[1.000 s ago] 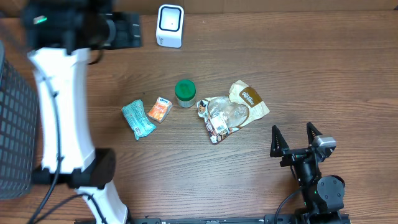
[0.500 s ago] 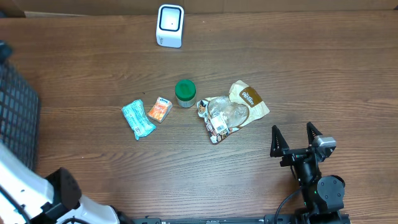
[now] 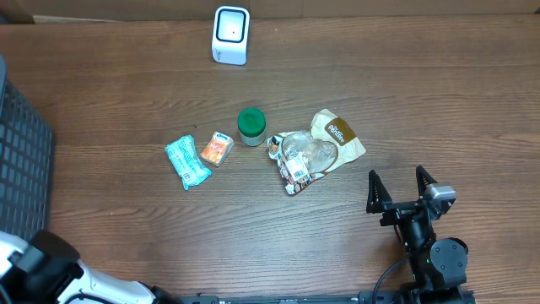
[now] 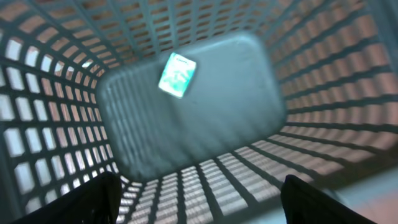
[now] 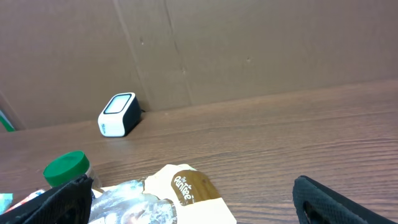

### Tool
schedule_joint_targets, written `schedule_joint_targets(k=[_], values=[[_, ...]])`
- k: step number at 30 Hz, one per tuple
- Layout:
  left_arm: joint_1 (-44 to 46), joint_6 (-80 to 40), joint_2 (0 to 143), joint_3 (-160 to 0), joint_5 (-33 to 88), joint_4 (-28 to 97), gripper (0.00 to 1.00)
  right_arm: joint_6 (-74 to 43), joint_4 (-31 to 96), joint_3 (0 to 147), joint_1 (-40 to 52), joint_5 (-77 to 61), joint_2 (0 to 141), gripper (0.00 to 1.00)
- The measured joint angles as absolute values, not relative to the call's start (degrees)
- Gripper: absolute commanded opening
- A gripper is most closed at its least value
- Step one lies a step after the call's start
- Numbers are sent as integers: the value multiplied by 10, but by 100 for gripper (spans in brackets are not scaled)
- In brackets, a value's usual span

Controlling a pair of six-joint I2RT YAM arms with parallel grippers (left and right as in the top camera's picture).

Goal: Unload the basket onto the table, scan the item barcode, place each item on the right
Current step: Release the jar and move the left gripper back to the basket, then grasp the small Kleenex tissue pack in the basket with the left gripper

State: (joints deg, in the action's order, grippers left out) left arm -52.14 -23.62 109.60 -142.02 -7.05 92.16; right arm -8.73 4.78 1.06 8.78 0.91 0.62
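My left gripper goes down into the mesh basket (image 4: 205, 124) next, as the teal-and-white packet lies slanted below. It then turns until its fingers straddle the packet's long sides.
In the left wrist view, a small teal-and-white packet (image 4: 177, 74) lies blurred on the floor of the dark mesh basket (image 4: 205, 124). My left gripper (image 4: 202, 199) hangs open above it with nothing between its fingers. The white barcode scanner (image 3: 230, 35) stands at the table's far edge. Mid-table lie a teal packet (image 3: 186, 162), an orange packet (image 3: 217, 149), a green-lidded jar (image 3: 251, 126) and a brown-and-white bag (image 3: 316, 150). My right gripper (image 3: 402, 190) rests open at the front right, short of the bag (image 5: 186, 186), and holds nothing.
The mesh basket (image 3: 21, 169) fills the table's left edge. White links and a black joint of the left arm (image 3: 51, 274) show in the overhead view, at the bottom left corner. A cardboard wall (image 5: 249, 43) backs the table behind the scanner (image 5: 118, 114).
The left arm has swung from the upper left above the basket down to the bottom left corner of the overhead view. The table items and the right arm have not moved.
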Motion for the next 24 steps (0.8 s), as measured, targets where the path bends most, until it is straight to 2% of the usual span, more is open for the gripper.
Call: schedule_joint_targets(k=[5, 10, 14, 24], values=[[-521, -218, 1119, -1327, -95, 860, 85, -88, 48, 11, 88, 9, 6, 100], [-521, -180, 1121, -1210, -111, 742, 87, -87, 48, 11, 88, 9, 6, 100], [-521, -134, 1122, -1112, -117, 642, 80, -87, 48, 11, 88, 9, 6, 100], [-522, -37, 1124, -921, -134, 401, 70, -88, 48, 11, 88, 9, 6, 100]])
